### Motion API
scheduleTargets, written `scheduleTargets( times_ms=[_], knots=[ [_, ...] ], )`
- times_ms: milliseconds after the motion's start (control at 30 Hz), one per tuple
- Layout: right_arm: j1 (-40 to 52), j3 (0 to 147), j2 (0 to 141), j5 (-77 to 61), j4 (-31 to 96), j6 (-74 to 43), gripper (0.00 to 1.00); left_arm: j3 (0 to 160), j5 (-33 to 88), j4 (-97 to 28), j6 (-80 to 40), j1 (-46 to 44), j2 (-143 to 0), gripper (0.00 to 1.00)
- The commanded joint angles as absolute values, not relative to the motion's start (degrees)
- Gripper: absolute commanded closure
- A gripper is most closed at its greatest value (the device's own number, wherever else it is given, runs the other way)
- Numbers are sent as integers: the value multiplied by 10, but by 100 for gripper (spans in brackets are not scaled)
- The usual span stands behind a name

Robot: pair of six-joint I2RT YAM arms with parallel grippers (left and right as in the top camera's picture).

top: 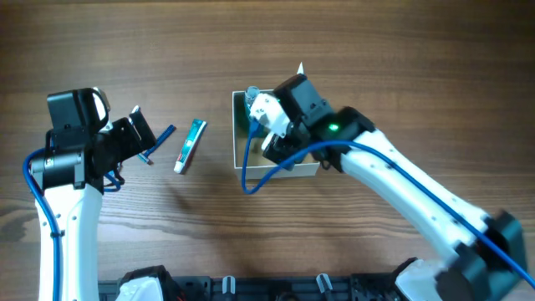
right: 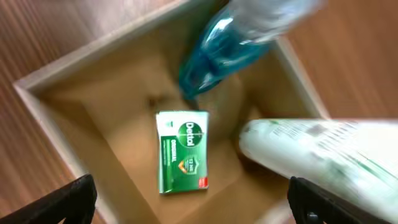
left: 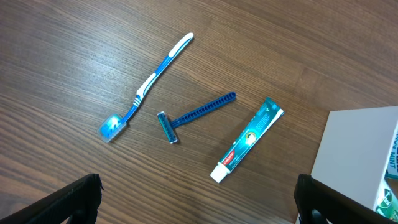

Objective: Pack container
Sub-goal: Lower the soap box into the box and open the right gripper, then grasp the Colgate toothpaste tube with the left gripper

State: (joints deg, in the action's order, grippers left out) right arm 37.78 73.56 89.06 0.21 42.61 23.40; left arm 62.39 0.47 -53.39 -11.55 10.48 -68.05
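My left gripper is to move toward the container (top: 236, 134) next and go down over the teal toothpaste tube's printed body (top: 191, 145).
The container (top: 236, 134), a small white-walled box with a tan inside (right: 118, 137), sits mid-table. My right gripper (right: 189, 205) hangs open over it. Inside lie a green soap box (right: 182, 152), a blue bottle (right: 214, 56) and a white tube (right: 323, 155). My left gripper (left: 196, 208) is open and empty above the table, left of the container's white wall (left: 354, 149). Before it lie a blue toothbrush (left: 146, 87), a blue razor (left: 196, 115) and a teal toothpaste tube (left: 249, 140), the tube also in the overhead view (top: 190, 145).
Wooden tabletop all round. Black fixtures (top: 276, 288) run along the front edge. A blue cable (top: 276, 163) loops from the right arm beside the container.
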Motion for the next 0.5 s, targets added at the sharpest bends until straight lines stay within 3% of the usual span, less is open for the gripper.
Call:
scheduleTargets(
  times_ms=[0, 100, 233, 333, 467],
  knots=[
    [367, 752, 773, 9, 445, 80, 0, 634, 1, -534, -125, 107, -683, 0],
    [319, 752, 713, 20, 474, -70, 0, 634, 8, -531, -124, 107, -683, 0],
    [171, 751, 664, 21, 562, -250, 0, 634, 123, -503, -62, 99, -683, 0],
    [73, 740, 670, -11, 578, -249, 0, 634, 114, -487, -28, 49, -685, 0],
    [18, 715, 695, -41, 570, -224, 0, 634, 11, -489, -17, -31, -726, 0]
  ],
)
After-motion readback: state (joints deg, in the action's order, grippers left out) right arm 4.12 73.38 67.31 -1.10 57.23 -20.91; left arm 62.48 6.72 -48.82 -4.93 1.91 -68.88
